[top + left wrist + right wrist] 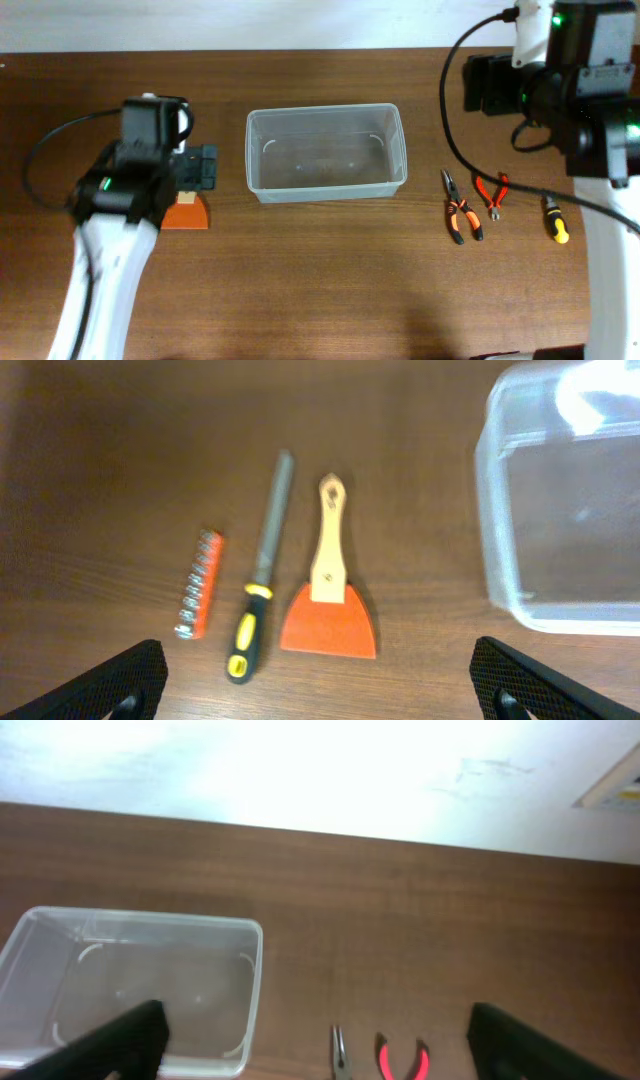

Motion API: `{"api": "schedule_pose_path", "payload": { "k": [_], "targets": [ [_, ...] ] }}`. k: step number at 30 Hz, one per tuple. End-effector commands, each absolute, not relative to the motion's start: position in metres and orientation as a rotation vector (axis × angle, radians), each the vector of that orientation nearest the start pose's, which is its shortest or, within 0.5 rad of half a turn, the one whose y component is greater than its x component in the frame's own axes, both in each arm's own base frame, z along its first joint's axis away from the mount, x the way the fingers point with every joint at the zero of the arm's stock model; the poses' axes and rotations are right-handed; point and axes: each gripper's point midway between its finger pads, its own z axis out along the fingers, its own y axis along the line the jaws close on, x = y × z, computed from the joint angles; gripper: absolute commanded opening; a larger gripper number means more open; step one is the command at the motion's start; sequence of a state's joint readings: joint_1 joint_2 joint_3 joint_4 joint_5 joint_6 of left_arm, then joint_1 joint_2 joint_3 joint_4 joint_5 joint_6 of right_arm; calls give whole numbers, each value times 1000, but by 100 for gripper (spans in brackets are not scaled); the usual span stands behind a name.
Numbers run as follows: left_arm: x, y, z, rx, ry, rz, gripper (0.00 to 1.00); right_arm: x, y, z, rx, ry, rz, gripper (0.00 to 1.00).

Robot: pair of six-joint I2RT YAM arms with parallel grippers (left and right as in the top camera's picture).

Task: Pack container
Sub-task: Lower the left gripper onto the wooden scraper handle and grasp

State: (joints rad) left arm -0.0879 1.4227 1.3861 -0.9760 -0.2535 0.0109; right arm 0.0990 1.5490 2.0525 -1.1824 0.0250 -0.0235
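Observation:
My left gripper should go down and close on the orange scraper's tan handle (186, 197) (329, 567) beside the blade, because the empty table gives both fingers room there.
The clear plastic container (326, 152) stands empty at the table's middle; it also shows in the left wrist view (560, 500) and the right wrist view (140, 985). My left gripper (318, 680) is open and empty, above an orange scraper (328, 600), a yellow-and-black file (258, 592) and an orange bit holder (200, 582). In the overhead view only the scraper's blade (187, 213) shows under the left arm. My right gripper (320, 1045) is open and empty, high over the back right. Orange-handled long-nose pliers (460, 208), red cutters (492, 192) and a yellow screwdriver (554, 220) lie right of the container.
The pliers' tips (341, 1058) and the red cutters (402, 1060) show at the bottom of the right wrist view. A white wall runs behind the table's far edge (320, 825). Black cables hang from both arms.

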Motion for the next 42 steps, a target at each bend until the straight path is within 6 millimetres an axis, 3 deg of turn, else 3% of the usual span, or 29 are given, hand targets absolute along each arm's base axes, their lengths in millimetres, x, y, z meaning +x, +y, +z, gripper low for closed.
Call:
{"api": "schedule_pose_path", "payload": {
  "k": [1, 4, 8, 17, 23, 30, 38, 42],
  "targets": [
    [372, 11, 180, 66, 2685, 199, 99, 369, 30, 412, -108, 2213, 6, 99],
    [382, 21, 143, 65, 2780, 124, 99, 356, 29, 407, -111, 2248, 4, 99],
    [382, 41, 103, 53, 2894, 131, 97, 345, 28, 392, -117, 2326, -1, 99],
    [376, 43, 42, 123, 3055, 118, 95, 335, 27, 374, -124, 2418, -5, 99],
    [381, 44, 24, 147, 3071, 117, 95, 325, 26, 366, -128, 2470, -8, 99],
    [392, 45, 22, 170, 3029, 125, 95, 313, 25, 357, -132, 2530, -11, 99],
    [389, 44, 0, 170, 3078, 117, 91, 308, 24, 354, -135, 2554, -13, 99],
    [391, 45, -1, 174, 3069, 118, 89, 308, 24, 354, -134, 2555, -14, 99]
  ]
}}
